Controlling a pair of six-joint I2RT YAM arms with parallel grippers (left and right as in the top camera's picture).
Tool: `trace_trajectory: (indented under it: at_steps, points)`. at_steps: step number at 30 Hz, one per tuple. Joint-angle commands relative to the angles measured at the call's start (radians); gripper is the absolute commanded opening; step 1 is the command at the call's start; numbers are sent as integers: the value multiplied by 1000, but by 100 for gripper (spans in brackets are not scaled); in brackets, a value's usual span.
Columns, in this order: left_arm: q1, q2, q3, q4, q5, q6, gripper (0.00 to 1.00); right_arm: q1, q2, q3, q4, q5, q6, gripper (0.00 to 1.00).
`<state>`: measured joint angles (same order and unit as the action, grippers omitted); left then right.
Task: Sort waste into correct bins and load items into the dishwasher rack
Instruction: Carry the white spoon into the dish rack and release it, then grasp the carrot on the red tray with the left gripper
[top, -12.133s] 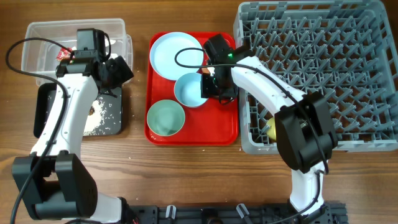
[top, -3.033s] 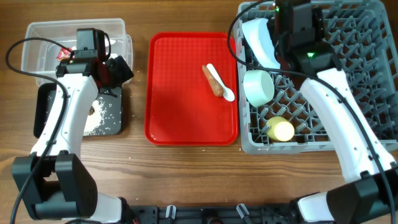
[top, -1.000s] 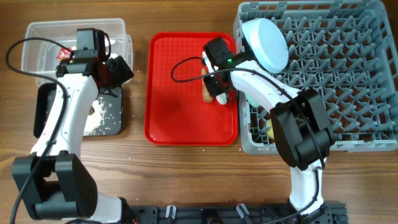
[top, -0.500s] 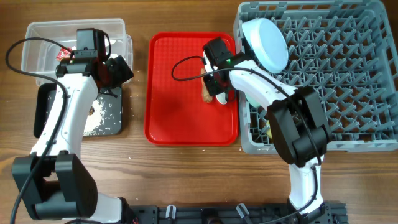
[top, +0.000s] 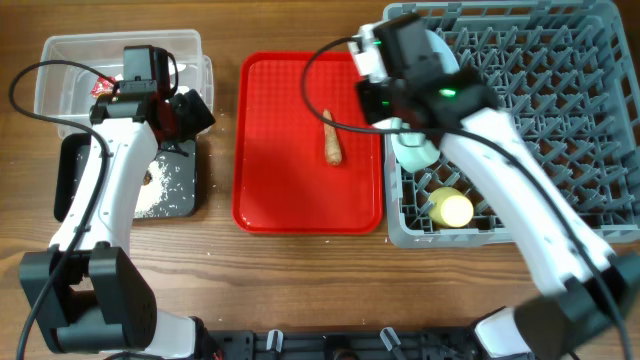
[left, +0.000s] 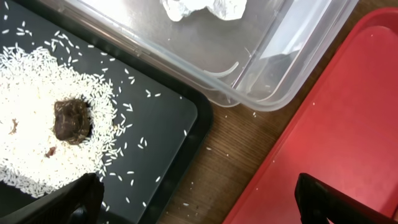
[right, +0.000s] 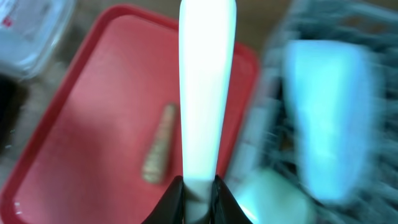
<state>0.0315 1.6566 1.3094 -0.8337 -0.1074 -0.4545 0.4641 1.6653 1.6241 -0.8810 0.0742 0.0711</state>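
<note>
Bowl and yellow cup (top: 452, 209) occupy the rack's edge by the tray. The right gripper next moves back and down over the rack's wires past them and releases the spoon.
My right gripper (right: 199, 193) is shut on the white spoon (right: 207, 74) and holds it in the air over the right edge of the flat red tray (top: 280, 190), beside the grey dishwasher rack (top: 560, 120). The orange-brown sausage stick (top: 331, 138) lies alone on the red tray and also shows in the right wrist view (right: 159, 151). A pale bowl (top: 415, 152) and the yellow cup (top: 452, 209) sit in the rack's left side. The plate is mostly hidden by the arm. My left gripper (left: 205, 205) is open and empty above the gap between the black tray (left: 168, 118) and the red tray.
The black tray holds rice grains (left: 31, 106) and a brown lump (left: 71, 120). The clear tub (left: 280, 68) behind it holds silver foil (left: 205, 7) and a red wrapper (top: 103, 87). A few rice grains lie on the wooden table.
My right gripper has lifted the spoon off the red tray and moved up and right toward the rack. The sausage stick stays on the tray. The left arm has not moved.
</note>
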Motion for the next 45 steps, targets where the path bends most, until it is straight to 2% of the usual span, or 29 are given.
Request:
trace_trajectory:
  at_steps: [1,3,4,7,8,11,14,15,16,17,21,25,26,28,29,30,33,35,36,37,38,39,41,43,45]
  points:
    - [4,-19,15,0,-6,1,100,-101,-89,14,-82,183,34,9]
    - [4,-19,15,0,-6,1,100,-206,-89,4,-137,217,105,8]
    - [4,-19,15,0,-6,1,100,-267,-87,-13,-157,217,185,4]
    - [4,-19,15,0,-6,1,100,-412,-85,-101,-167,209,464,4]
    - [4,-19,15,0,-6,1,100,-439,-85,-126,-166,209,547,4]
    - [4,-19,15,0,-6,1,100,-483,-85,-242,-149,194,942,4]
    - [4,-19,15,0,-6,1,100,-481,-84,-329,-113,108,1184,4]
    - [4,-19,15,0,-6,1,100,-481,-84,-377,-84,59,1255,21]
    - [4,-19,15,0,-6,1,100,-481,-83,-388,-77,58,1268,42]
    - [4,-19,15,0,-6,1,100,-481,-83,-389,-76,58,1266,62]
    - [4,-19,15,0,-6,1,100,-481,-87,-388,-78,56,1215,62]
    - [4,-18,15,0,-6,1,100,-481,-202,-355,-55,68,953,61]
    - [4,-19,15,0,-6,1,100,-481,-239,-344,-31,67,875,75]
    - [4,-19,15,0,-6,1,100,-481,-352,-332,65,36,610,96]
    - [4,-19,15,0,-6,1,100,-481,-380,-332,90,11,542,100]
    - [4,-19,15,0,-6,1,100,-481,-427,-332,124,-21,457,99]
    - [4,-19,15,10,18,-6,100,-481,-461,-332,133,-20,448,100]
    - [4,-18,15,96,152,-30,100,-481,-458,-332,109,-20,448,100]
    - [3,-18,15,155,270,-79,100,-481,-458,-333,95,-20,437,100]
    - [-11,-14,14,237,429,-73,98,-481,-458,-333,83,-17,425,100]
    - [-52,-5,14,324,493,-66,100,-481,-458,-333,75,-15,425,100]
    - [-110,9,15,376,466,-52,100,-481,-458,-333,73,-13,425,100]
    - [-248,33,15,412,316,-26,100,-481,-458,-333,73,-13,425,100]
    - [-404,68,15,410,155,63,100,-481,-458,-333,74,-13,426,100]
    - [-504,114,15,399,75,184,100,-481,-458,-333,70,-19,426,100]
